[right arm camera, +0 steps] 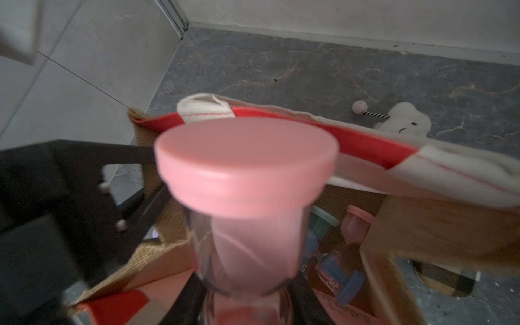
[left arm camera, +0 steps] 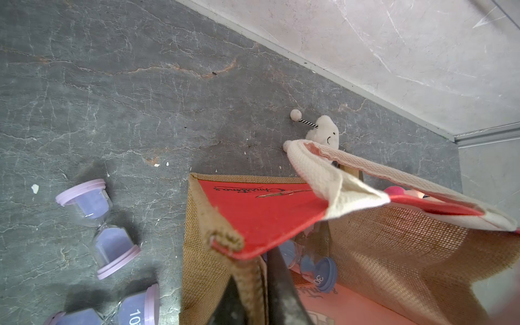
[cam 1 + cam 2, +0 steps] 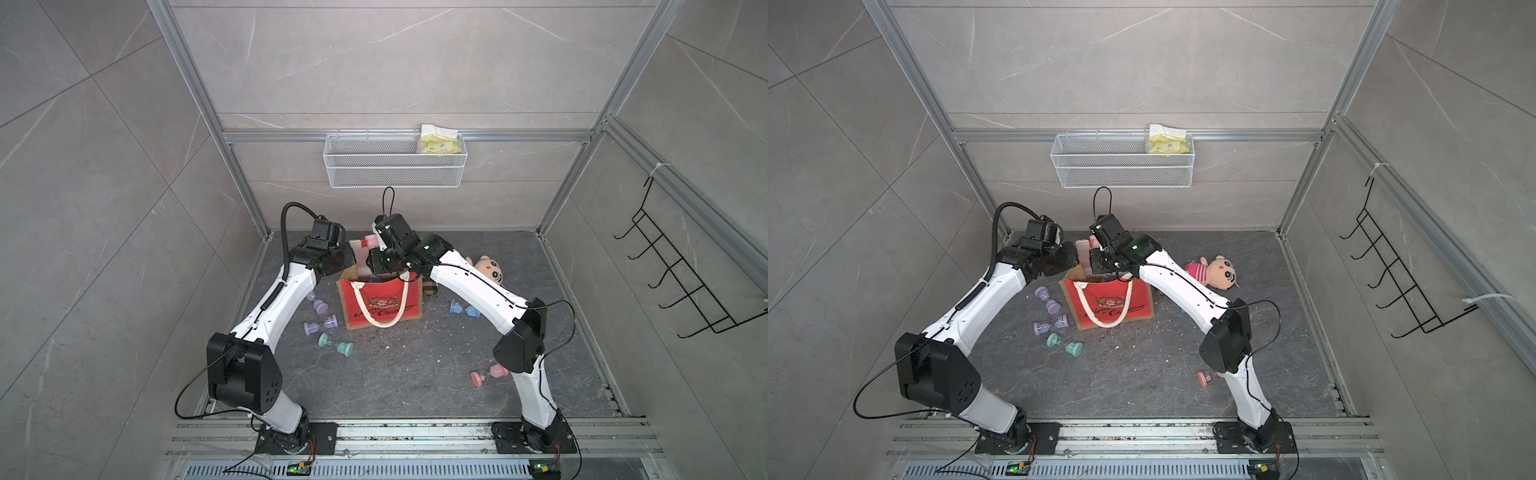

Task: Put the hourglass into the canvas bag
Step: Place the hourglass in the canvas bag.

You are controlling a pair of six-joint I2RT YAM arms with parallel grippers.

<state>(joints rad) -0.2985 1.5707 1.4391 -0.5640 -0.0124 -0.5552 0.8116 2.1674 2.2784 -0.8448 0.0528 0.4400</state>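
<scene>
The pink hourglass still hangs above the bag's burlap rim. It goes down with my right gripper through the bag's opening (image 3: 363, 272) (image 1: 331, 238) next, and its glass middle is released inside.
The canvas bag (image 3: 382, 307) (image 3: 1108, 307) stands open on the dark floor, red front panel toward the arm bases. My left gripper (image 2: 254, 284) (image 3: 348, 261) is shut on the burlap rim at the bag's (image 2: 261, 213) side wall, one finger inside and one outside. A pink hourglass (image 1: 247, 168) (image 3: 370, 241) hangs over the bag's mouth, and my right gripper (image 1: 249, 298) is shut on its glass waist. Inside the bag (image 1: 436, 225) lie a blue hourglass (image 2: 318, 270) (image 1: 343, 284) and others, partly hidden.
Loose hourglasses lie on the floor: two purple (image 3: 318, 303) (image 3: 320, 326), one teal (image 3: 336, 345), one blue (image 3: 465, 309), one pink (image 3: 489, 374). A plush doll (image 3: 490, 268) and a plaid cylinder (image 3: 430, 289) sit right of the bag; a white cloud toy (image 2: 323, 130) lies behind it.
</scene>
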